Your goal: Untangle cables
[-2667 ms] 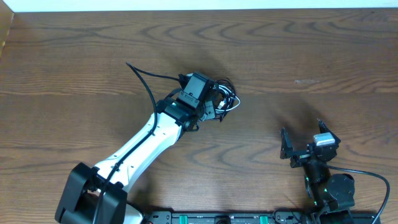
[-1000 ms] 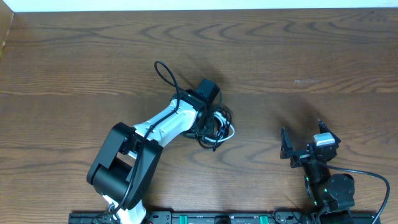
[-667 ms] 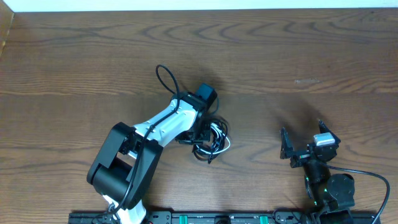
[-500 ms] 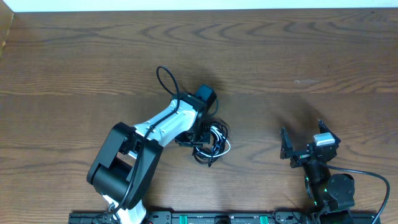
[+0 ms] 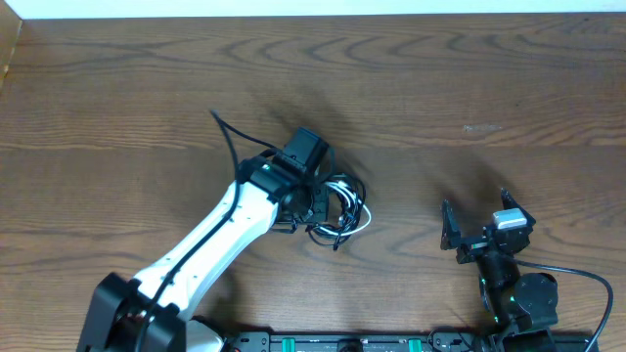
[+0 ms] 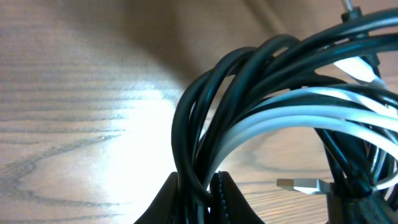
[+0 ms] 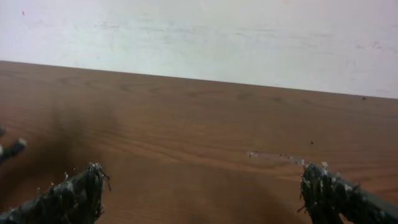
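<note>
My left gripper next rises and moves outward over the tabletop [image 5: 373, 200], up and slightly to the right in the overhead view, before releasing the bundle of black and white cables.
The cables [image 5: 348, 207] form one tangled bundle of black cords and a white cord near the table's middle. My left gripper [image 5: 315, 202] is at the bundle's left side. In the left wrist view the left gripper [image 6: 199, 194] is shut on a few black strands of the cables [image 6: 214, 106]. The white cord [image 6: 280, 118] loops through the black ones, and a silver plug end [image 6: 303, 185] hangs at the lower right. My right gripper [image 5: 477, 231] stands open at the right, well away from the bundle. In its own view the right gripper [image 7: 202, 194] holds nothing.
The wooden table [image 5: 469, 78] spreads to all sides of the bundle. The left arm's own black wire [image 5: 227, 140] sticks out to the upper left of the wrist. A pale wall [image 7: 199, 31] rises behind the table's far edge.
The left arm has unfolded and stretched out from the lower left. Its wrist and the bundle have shifted toward the front. The right arm has not moved.
</note>
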Robot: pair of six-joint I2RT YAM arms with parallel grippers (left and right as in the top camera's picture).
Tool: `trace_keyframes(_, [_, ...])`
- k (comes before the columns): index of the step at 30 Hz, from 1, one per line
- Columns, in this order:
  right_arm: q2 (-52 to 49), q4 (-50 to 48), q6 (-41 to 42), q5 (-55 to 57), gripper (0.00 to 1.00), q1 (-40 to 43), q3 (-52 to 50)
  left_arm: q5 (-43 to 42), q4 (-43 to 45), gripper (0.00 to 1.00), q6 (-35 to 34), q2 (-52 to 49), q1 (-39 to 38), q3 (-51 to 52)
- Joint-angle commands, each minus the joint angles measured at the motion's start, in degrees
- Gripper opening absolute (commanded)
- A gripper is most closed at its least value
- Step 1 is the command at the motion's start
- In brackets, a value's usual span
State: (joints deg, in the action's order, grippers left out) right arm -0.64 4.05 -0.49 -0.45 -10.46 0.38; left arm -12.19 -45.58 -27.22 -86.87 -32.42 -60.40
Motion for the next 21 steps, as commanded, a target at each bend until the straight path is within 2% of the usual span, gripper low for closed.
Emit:
trace_keyframes(1, [0.3,0.3,-0.4,-0.2,0.99,0.1,-0.1,-0.7,3.0,0.08,-3.3,0.8,-0.2,-0.2])
trace_keyframes(8, [0.3,0.3,-0.4,-0.2,0.99,0.1,-0.1,-0.3,14.4,0.08,-1.2,0.2,-0.2,0.2])
trace_keyframes(11, [0.3,0.3,-0.4,-0.2,0.99,0.1,-0.1,-0.3,15.9,0.09,0.4,0.0,-0.2,0.2])
trace_keyframes(14, [0.3,0.3,-0.4,-0.2,0.99,0.1,-0.1,-0.2,16.3,0.16,1.9,0.0,-0.2,0.2])
trace_keyframes(18, [0.3,0.3,-0.4,-0.1,0.99,0.1,-0.1,-0.6,16.9,0.17,1.9,0.0,-0.2,0.2])
trace_keyframes(20, [0.3,0.3,-0.4,-0.2,0.99,0.1,-0.1,-1.6,17.0,0.16,1.9,0.0,-0.2,0.2])
trace_keyframes(21, [0.3,0.3,-0.4,-0.1,0.99,0.1,-0.1,-2.0,17.1,0.08,1.9,0.0,-0.2,0.2])
